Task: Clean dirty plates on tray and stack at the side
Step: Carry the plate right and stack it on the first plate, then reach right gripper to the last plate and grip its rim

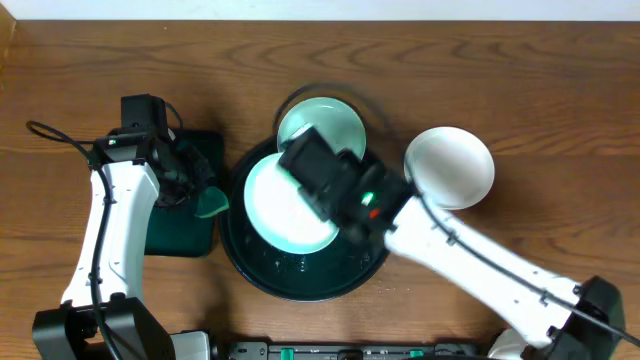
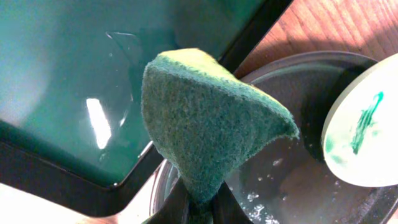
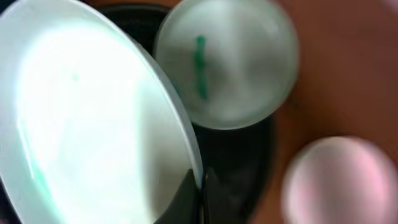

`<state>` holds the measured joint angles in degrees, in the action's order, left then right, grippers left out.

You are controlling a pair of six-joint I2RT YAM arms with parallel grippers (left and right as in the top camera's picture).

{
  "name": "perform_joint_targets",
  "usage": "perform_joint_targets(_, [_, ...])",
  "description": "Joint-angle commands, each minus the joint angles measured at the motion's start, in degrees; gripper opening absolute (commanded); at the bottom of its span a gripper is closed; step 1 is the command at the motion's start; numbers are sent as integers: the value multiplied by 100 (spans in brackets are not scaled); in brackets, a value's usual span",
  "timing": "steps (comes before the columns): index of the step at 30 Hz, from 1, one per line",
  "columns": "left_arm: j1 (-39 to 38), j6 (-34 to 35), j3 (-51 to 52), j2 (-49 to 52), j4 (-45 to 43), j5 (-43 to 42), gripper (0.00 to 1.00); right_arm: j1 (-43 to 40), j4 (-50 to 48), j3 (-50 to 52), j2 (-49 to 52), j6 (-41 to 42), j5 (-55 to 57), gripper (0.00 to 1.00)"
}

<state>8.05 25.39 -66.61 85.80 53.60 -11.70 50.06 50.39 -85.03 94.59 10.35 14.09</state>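
Observation:
My right gripper is above the white plate (image 1: 450,165) (image 3: 341,183), which is to its right in the overhead view. It will next move sideways and down to let go of the pale mint plate's rim over the white plate.
The round black tray (image 1: 260,272) sits at the table's middle. My right gripper (image 1: 345,215) is shut on the rim of a pale mint plate (image 1: 285,205) and holds it tilted over the tray; the right wrist view shows the rim pinched between the fingers (image 3: 200,193). A second mint plate (image 1: 335,120) with a teal smear (image 3: 200,59) rests on the tray's far edge. A white plate (image 1: 450,165) lies on the table to the right. My left gripper (image 1: 200,200) is shut on a green sponge (image 2: 205,124) at the tray's left rim. The held plate (image 2: 364,124) shows no clear teal smear.
A rectangular dark-green tray (image 1: 185,235) holding liquid lies left of the black tray, under my left arm. Water drops lie on the black tray's floor (image 2: 280,186). My right arm crosses the table from the lower right.

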Motion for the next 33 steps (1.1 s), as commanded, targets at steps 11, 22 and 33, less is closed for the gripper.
perform_joint_targets(11, [28, -116, -111, 4, 111, -28, 7, -5241, 643, 22, 225, 1449, -1270, 1])
perform_joint_targets(22, [28, -116, -111, 4, 146, -26, 7, -5477, 1228, 39, 1469, 1182, -986, 1])
perform_joint_targets(33, [28, -116, -111, 4, 138, 74, 7, -4363, 1429, -264, 776, -492, -2404, 57])
